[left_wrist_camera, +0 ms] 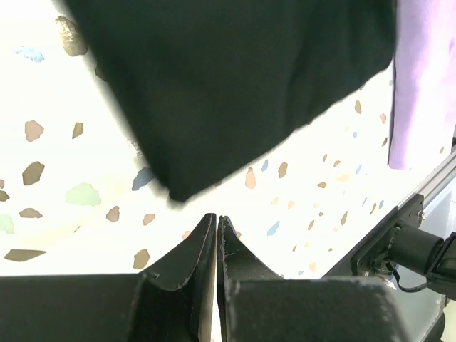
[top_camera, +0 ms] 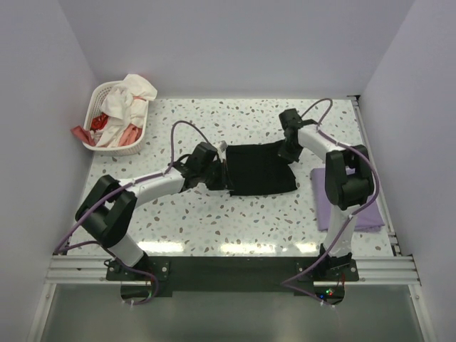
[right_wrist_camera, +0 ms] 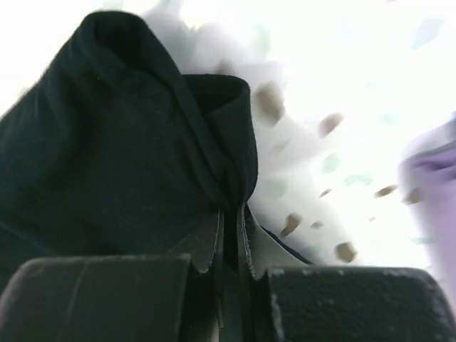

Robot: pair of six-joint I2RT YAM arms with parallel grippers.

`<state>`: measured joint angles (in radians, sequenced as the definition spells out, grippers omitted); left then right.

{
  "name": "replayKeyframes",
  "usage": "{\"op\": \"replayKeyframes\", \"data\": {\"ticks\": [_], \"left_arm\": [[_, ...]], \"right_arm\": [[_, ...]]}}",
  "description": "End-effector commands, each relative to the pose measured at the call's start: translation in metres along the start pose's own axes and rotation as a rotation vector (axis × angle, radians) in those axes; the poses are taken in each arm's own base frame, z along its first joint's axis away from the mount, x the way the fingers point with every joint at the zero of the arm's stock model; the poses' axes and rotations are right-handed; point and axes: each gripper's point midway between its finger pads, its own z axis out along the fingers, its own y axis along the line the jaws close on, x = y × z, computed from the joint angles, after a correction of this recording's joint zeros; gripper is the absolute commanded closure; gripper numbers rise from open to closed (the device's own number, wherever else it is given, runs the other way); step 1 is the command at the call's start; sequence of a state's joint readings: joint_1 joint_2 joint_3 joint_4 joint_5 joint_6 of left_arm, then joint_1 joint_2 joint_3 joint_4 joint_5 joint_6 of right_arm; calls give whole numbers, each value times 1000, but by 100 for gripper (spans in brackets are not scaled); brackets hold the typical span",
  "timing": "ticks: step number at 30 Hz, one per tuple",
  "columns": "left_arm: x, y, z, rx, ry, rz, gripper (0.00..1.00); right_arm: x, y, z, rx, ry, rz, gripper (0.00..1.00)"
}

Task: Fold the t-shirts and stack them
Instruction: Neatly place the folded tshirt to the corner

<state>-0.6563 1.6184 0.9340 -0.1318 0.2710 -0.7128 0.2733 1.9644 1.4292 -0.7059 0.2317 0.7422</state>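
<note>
My right gripper should lift and move across, then stay high over the lavender t-shirt [top_camera: 356, 210] [right_wrist_camera: 437, 203], which is to its right in the top view, and let go, because both shirts are folded now.
The black t-shirt [top_camera: 260, 169] lies folded to a rectangle in the middle of the table; it also fills the top of the left wrist view [left_wrist_camera: 235, 78]. My left gripper [top_camera: 214, 165] is at its left edge, shut and empty [left_wrist_camera: 216, 221], just off the cloth's corner. My right gripper [top_camera: 288, 151] is at the shirt's far right corner, shut on a pinched fold of black cloth [right_wrist_camera: 231, 203]. The lavender t-shirt [top_camera: 356, 210] lies folded at the right edge, partly hidden by the right arm; it also shows in the left wrist view [left_wrist_camera: 420, 78].
A white laundry basket [top_camera: 100, 96] with white and red cloth stands at the far left corner. A metal rail [top_camera: 228, 267] runs along the table's near edge. White walls close in on three sides.
</note>
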Motion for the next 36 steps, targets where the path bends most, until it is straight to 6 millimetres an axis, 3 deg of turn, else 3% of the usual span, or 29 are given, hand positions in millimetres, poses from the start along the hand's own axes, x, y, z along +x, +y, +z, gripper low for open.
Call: {"op": "replayKeyframes", "data": {"ticks": [1, 7, 9, 11, 12, 17, 24, 30, 32, 36], "left_arm": [[-23, -17, -13, 24, -51, 41, 92], [-29, -23, -16, 32, -64, 46, 92], [-31, -24, -17, 33, -65, 47, 92], [-31, -25, -17, 34, -64, 47, 92], [-33, -27, -17, 37, -68, 46, 92], [-34, -30, -17, 47, -66, 43, 92], [-36, -34, -19, 55, -61, 47, 92], [-35, -36, -19, 49, -55, 50, 92], [-33, -38, -20, 52, -53, 51, 92], [-32, -40, -21, 47, -53, 50, 92]], "right_arm": [[-53, -36, -12, 148, -63, 173, 100], [-108, -83, -32, 273, -96, 400, 100], [-118, -99, -33, 312, -98, 466, 100], [-124, -100, -35, 316, -105, 494, 100], [-133, -119, -36, 333, -105, 544, 100], [-129, -147, -47, 391, -85, 631, 100], [-123, -191, -87, 494, -122, 719, 100], [-95, -229, -121, 568, -174, 828, 100], [-94, -239, -138, 562, -224, 876, 100], [-89, -256, -151, 558, -276, 938, 100]]}}
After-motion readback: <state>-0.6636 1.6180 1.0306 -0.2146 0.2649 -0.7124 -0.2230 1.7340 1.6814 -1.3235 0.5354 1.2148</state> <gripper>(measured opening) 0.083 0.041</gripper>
